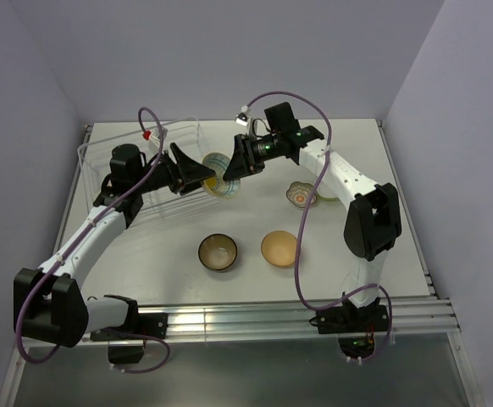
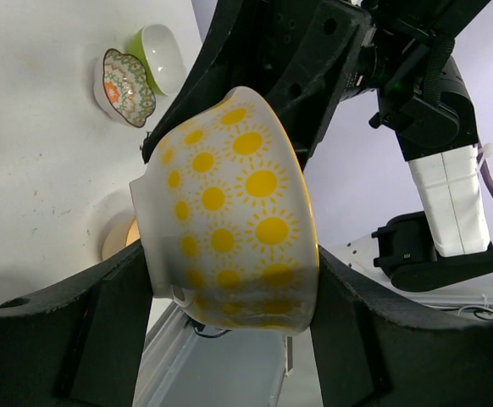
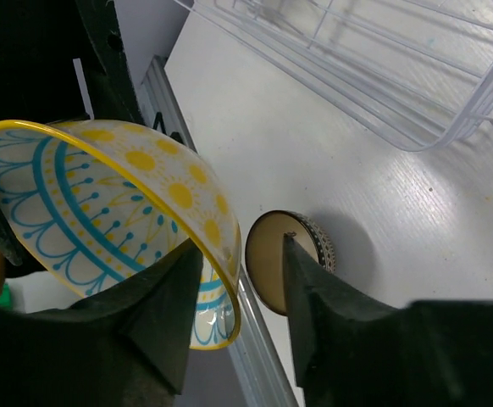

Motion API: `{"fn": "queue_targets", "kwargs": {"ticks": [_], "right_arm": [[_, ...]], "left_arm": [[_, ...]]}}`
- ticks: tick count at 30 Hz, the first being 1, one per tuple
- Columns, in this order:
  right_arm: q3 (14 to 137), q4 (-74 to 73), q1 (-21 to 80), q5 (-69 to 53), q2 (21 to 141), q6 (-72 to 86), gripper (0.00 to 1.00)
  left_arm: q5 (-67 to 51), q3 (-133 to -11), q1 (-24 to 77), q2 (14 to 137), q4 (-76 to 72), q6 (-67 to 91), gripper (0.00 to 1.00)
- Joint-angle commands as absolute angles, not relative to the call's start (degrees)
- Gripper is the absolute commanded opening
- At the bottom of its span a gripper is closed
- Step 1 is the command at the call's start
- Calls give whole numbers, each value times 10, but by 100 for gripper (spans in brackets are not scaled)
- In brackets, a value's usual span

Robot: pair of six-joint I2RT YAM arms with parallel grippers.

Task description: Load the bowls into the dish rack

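Note:
The robot needs to swing its left gripper to the left in the top view next and down into the dish rack's far end (image 1: 99,162), and let go of the bowl there because bare wires show at that spot.
A white bowl with yellow sun flowers outside and a blue pattern inside (image 1: 221,186) hangs tilted in the air by the dish rack's (image 1: 179,127) right end. My left gripper (image 1: 206,176) is shut on it, and in the left wrist view the bowl (image 2: 229,195) is clamped between both fingers (image 2: 102,331). My right gripper (image 1: 234,165) is open. In the right wrist view its gripper (image 3: 242,254) straddles the bowl's (image 3: 77,203) yellow rim, one finger inside and the other finger (image 3: 323,314) apart from it.
On the table lie a dark brown bowl (image 1: 218,252), a tan-orange bowl (image 1: 279,248), a small scalloped patterned bowl (image 1: 300,195) and a lime-green bowl (image 1: 323,193) partly behind the right arm. The clear wire rack (image 3: 382,76) holds no bowl that I can see.

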State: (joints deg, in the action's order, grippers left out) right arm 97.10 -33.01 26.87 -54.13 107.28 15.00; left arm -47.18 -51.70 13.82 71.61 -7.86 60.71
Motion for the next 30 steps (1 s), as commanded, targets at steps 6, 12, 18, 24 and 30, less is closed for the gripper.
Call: {"fn": "queue_targets", "kwargs": {"ticks": [6, 12, 18, 24, 30], "right_arm": [[974, -327, 273, -527, 1066, 149, 72], [984, -342, 271, -515, 1049, 135, 89], [978, -352, 255, -501, 1027, 126, 92], [975, -369, 253, -493, 1025, 107, 93], [973, -377, 253, -483, 1020, 99, 100]], "left_arm": [[-470, -546, 111, 693, -42, 567, 0], [-468, -580, 62, 703, 34, 524, 0], [-419, -715, -25, 758, 238, 351, 0], [-225, -866, -80, 809, 389, 191, 0], [-99, -932, -90, 832, 408, 99, 0]]}}
